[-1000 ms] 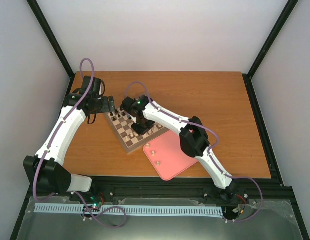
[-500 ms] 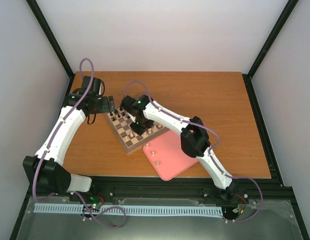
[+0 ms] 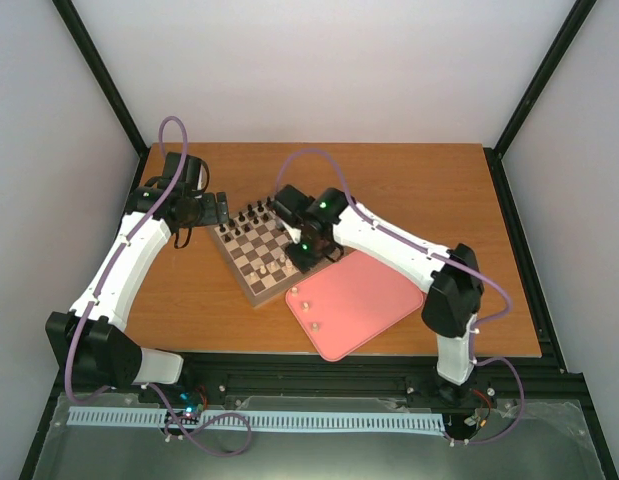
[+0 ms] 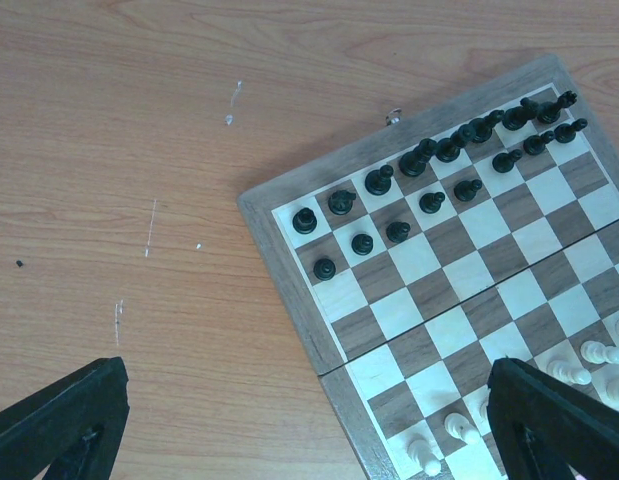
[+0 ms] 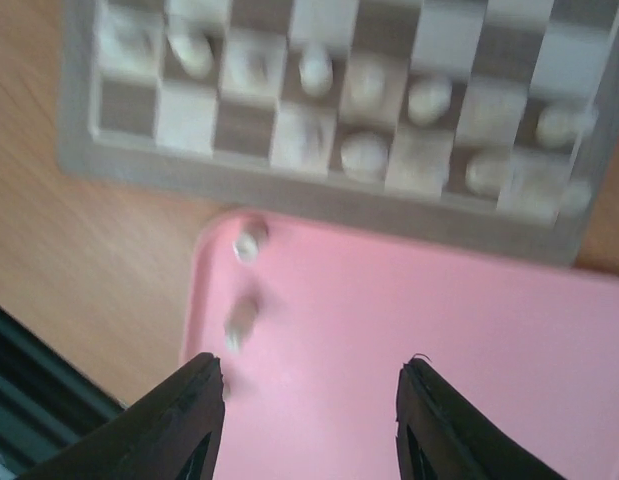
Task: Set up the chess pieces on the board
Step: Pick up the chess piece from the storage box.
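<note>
The right gripper moves back and down next onto the cream piece nearest the table's front edge, which stands off the board, below and back from the gripper.
The board [image 3: 237, 272] lies angled at the table's left middle. Black pieces [image 4: 439, 165] fill its far rows. Pale chess pieces [image 3: 279, 268] stand along its near-right rows, blurred in the right wrist view [image 5: 364, 155]. Three more pale pieces [image 3: 307, 303] lie on the pink tray [image 3: 369, 300], all of them visible from the right wrist [image 5: 241, 320]. My right gripper [image 3: 301, 252] hovers open and empty [image 5: 309, 375] over the tray's edge next to the board. My left gripper [image 3: 217, 208] hangs open and empty [image 4: 304, 430] above the board's far-left corner.
The pink tray touches the board's near-right side and reaches toward the table's front edge. Black frame posts stand at the back corners. Bare wood [image 3: 429, 200] stretches to the right of and behind the board.
My right gripper has opened and pulled back from the board's pale rows toward the tray, its elbow swinging far to the right. The left arm has not moved.
</note>
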Robot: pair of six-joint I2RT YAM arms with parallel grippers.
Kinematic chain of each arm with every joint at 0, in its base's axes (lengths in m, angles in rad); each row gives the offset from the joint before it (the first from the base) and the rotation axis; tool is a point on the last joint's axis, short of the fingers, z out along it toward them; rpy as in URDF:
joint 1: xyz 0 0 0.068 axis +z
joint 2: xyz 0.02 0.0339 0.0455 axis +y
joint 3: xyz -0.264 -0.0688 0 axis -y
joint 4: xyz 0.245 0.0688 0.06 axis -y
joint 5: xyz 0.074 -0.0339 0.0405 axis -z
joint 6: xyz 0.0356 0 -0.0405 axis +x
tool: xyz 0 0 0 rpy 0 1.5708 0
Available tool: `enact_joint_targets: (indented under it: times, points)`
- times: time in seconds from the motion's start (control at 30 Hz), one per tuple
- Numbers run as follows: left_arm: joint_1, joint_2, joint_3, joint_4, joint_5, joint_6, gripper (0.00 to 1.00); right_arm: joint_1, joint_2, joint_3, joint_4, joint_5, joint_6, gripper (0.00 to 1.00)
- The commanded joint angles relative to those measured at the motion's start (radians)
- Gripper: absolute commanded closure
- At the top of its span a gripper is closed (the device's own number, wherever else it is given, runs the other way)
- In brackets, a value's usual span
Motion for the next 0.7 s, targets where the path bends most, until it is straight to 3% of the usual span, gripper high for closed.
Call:
enact_joint_targets:
  times: [0.0, 0.37, 0.67]
  points:
    - [0.006, 0.010, 0.014, 0.012, 0.007, 0.004, 0.00, 0.021, -0.084, -0.243, 0.043, -0.008, 0.060, 0.52]
    - [0.006, 0.024, 0.022, 0.010, 0.030, 0.000, 0.00, 0.132, -0.101, -0.447, 0.145, -0.114, 0.093, 0.51]
    - [0.006, 0.021, 0.005, 0.018, 0.054, -0.007, 0.00, 0.138, -0.094, -0.553, 0.214, -0.160, 0.090, 0.53]
